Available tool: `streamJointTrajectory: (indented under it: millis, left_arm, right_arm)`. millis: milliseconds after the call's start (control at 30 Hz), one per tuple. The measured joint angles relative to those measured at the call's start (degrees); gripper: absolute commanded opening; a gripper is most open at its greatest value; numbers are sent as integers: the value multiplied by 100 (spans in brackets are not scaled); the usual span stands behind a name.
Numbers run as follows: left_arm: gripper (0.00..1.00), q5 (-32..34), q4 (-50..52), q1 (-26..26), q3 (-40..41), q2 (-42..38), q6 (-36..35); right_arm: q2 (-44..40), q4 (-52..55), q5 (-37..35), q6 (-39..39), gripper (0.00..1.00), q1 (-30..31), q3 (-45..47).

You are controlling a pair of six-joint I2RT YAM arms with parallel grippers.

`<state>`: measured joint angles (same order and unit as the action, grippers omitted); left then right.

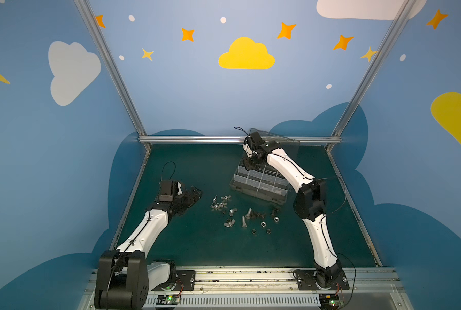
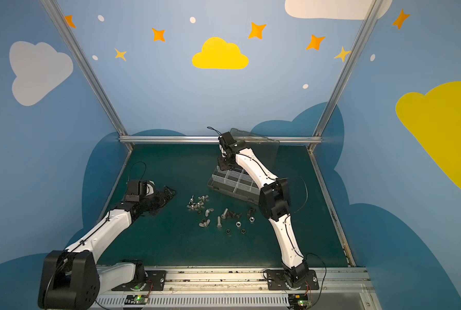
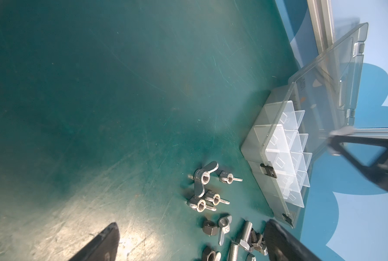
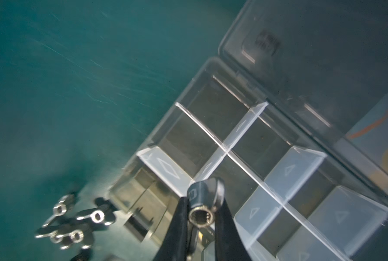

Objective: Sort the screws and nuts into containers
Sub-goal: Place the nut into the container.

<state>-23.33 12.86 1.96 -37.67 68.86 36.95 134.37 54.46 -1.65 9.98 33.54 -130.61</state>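
Note:
Next, my right gripper lowers toward the empty middle section at the box's end (image 4: 186, 143) and releases the shiny silver winged piece (image 4: 203, 195), as it still hangs above the box's dividers.
The containers are the compartments of a clear greyish organizer box (image 1: 259, 185) (image 2: 232, 183) (image 3: 256, 146) with its lid (image 1: 280, 145) standing open; the compartments I can see hold nothing. My right gripper (image 1: 251, 164) (image 4: 202, 203) hangs over the box's far left end, shut on a shiny silver winged piece (image 4: 203, 195). Loose screws and nuts (image 1: 240, 212) (image 2: 218, 214) lie on the mat in front of the box: winged pieces (image 3: 202, 178), a black nut (image 3: 209, 227), hex bolts (image 3: 245, 235). My left gripper (image 1: 194, 196) (image 3: 192, 223) is open, left of the pile, holding nothing.
The green mat (image 1: 197, 241) is bounded by aluminium rails at the back (image 1: 237, 139) and sides. The right arm's elbow (image 1: 310, 198) hangs just to the right of the box. The open lid leans back toward the rear rail.

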Motion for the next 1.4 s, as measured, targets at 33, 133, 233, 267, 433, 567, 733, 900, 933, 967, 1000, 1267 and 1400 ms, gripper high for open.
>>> streamJointTrajectory:
  millis: [33, 133, 233, 267, 433, 567, 733, 900, 933, 967, 1000, 1267, 1400]
  left_arm:
    - [100, 0, 13, -2, -2, -2, 0]
    - [100, -7, 39, -2, -4, -9, 0]
    - [100, -42, 81, -2, -15, -9, -2]
    - [100, -48, 90, 0, -24, -9, 0]
    - [100, -61, 114, -2, -70, -9, -2]
    - [100, -59, 118, -2, -70, -7, -2]
    - [100, -79, 118, 0, -70, -9, 4]
    - [100, -125, 116, 0, -70, -7, 22]
    - [100, -129, 116, 0, -70, -7, 24]
    - [100, -131, 116, 0, -70, -9, 31]
    - [100, -136, 116, 0, -70, -9, 35]
    - [100, -168, 116, 24, -70, -9, 42]
    - [100, -168, 116, 50, -70, -7, 42]
  right_arm:
    - [92, 0, -2, -17, 0, 0, 0]
    - [262, -2, -7, -83, 0, 0, 0]
    - [295, -11, -15, -131, 0, 0, 0]
    - [295, -24, -26, -149, 0, 0, 0]
    - [297, -59, -31, -199, 0, 9, -2]
    - [299, -85, -55, -258, 0, 44, -2]
    - [319, -170, -103, -282, 0, 96, -2]
    - [389, -278, -173, -297, 0, 118, -2]
    - [409, -291, -181, -297, 1, 122, -2]
    - [431, -297, -186, -297, 4, 122, -2]
    - [444, -308, -190, -297, 10, 122, -2]
    - [501, -348, -225, -323, 34, 122, -2]
    - [501, -348, -236, -356, 37, 122, -2]
